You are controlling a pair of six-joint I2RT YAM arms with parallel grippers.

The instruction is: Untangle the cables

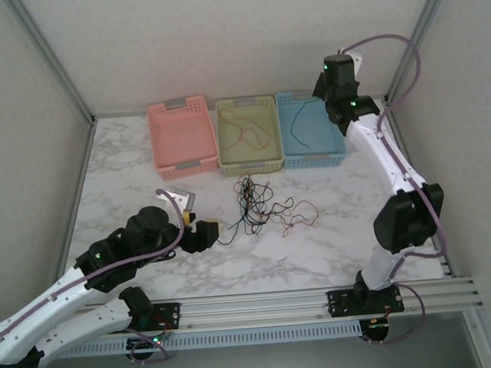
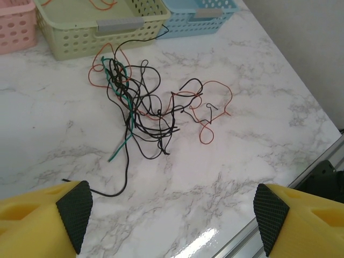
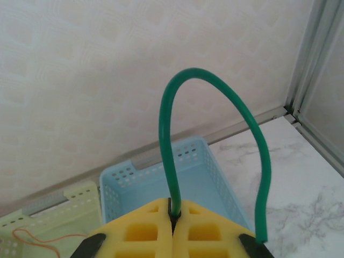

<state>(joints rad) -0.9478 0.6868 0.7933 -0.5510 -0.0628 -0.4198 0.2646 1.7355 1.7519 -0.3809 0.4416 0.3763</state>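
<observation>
The green cable's loose end already hangs inside the blue basket, so my right gripper should next go down toward the basket's bottom and release the cable.
The cables [image 1: 255, 204] lie in a loose tangle of black, reddish-orange and teal wires [image 2: 134, 102] in the middle of the marble table. My left gripper [image 2: 169, 212] is open just short of the tangle [image 1: 204, 225], with nothing between its black pads [image 2: 75, 209]. One black wire end [image 2: 107, 193] trails close to the left pad. My right gripper [image 3: 173, 215] is shut on a green cable [image 3: 166, 134], which arches up and hangs down on the right. That gripper [image 1: 322, 94] hovers above the blue basket [image 1: 315, 160], and the held cable is still in the air above it.
Three baskets stand in a row at the back: pink [image 1: 177, 104], yellow-green [image 1: 250, 164] with thin orange wires [image 1: 250, 133] inside, and blue [image 3: 156, 161]. Walls and metal posts close in the table. An aluminium rail [image 1: 279, 304] runs along the near edge.
</observation>
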